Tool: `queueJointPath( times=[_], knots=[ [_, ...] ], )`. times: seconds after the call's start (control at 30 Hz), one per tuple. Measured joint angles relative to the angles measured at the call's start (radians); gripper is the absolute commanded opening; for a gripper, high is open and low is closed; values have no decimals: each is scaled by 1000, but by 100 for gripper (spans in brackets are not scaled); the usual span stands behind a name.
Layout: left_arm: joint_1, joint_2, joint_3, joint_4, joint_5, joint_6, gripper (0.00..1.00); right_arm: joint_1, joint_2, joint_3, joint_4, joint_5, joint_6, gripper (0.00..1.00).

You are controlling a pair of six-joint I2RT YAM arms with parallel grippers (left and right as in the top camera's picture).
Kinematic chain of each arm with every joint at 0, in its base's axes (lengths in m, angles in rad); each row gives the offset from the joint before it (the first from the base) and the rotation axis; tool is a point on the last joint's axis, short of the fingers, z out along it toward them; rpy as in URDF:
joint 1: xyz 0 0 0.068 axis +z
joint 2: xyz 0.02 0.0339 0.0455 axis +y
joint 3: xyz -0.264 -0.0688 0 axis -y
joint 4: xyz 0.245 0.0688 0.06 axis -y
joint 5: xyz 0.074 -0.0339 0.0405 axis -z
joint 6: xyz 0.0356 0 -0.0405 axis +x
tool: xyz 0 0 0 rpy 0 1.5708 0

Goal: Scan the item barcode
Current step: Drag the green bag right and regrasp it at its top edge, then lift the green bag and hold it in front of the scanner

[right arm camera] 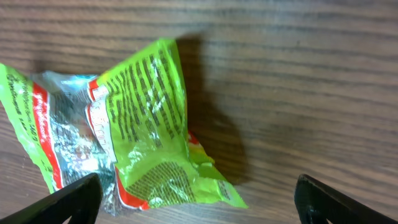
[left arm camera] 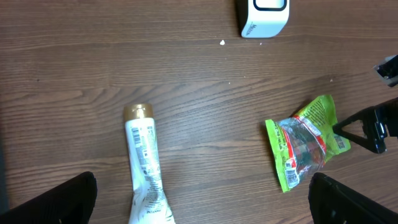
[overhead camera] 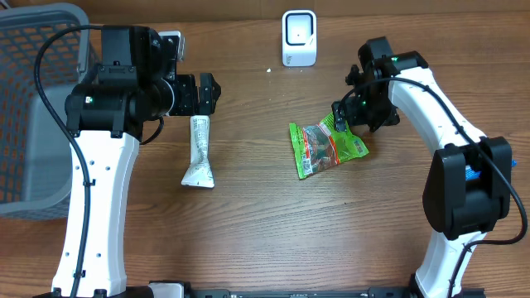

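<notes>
The bag's green printed end is below my right gripper and back toward my base. My right gripper will move its open fingers down and back around it.
A crumpled green snack bag lies flat on the wooden table right of centre. My right gripper hovers at the bag's upper right corner. In the right wrist view its fingers stand wide apart, open, with a corner of the bag between them and touching neither. A white tube with a gold cap lies left of centre. My left gripper hangs open high above the tube's cap end. In the left wrist view the tube runs down between its spread fingers. The white barcode scanner stands at the back centre.
A grey mesh basket fills the far left side of the table, beside the left arm. A small white crumb lies near the scanner. Bare wood stretches between the tube and the bag.
</notes>
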Motion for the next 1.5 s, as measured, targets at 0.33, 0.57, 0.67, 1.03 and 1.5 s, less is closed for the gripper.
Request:
queueJointPath(
  times=[0.33, 0.57, 0.67, 1.03, 1.5],
  knots=[
    [0, 0, 0, 0, 0, 0, 100, 14, 0, -149, 97, -153, -137, 100],
    [0, 0, 0, 0, 0, 0, 100, 56, -13, -269, 198, -249, -135, 94],
    [0, 0, 0, 0, 0, 0, 100, 79, -31, -307, 262, -232, -72, 70],
    [0, 0, 0, 0, 0, 0, 100, 103, -61, -391, 388, -204, 166, 4],
    [0, 0, 0, 0, 0, 0, 100, -22, -97, -219, 177, -405, 111, 4]
  ],
)
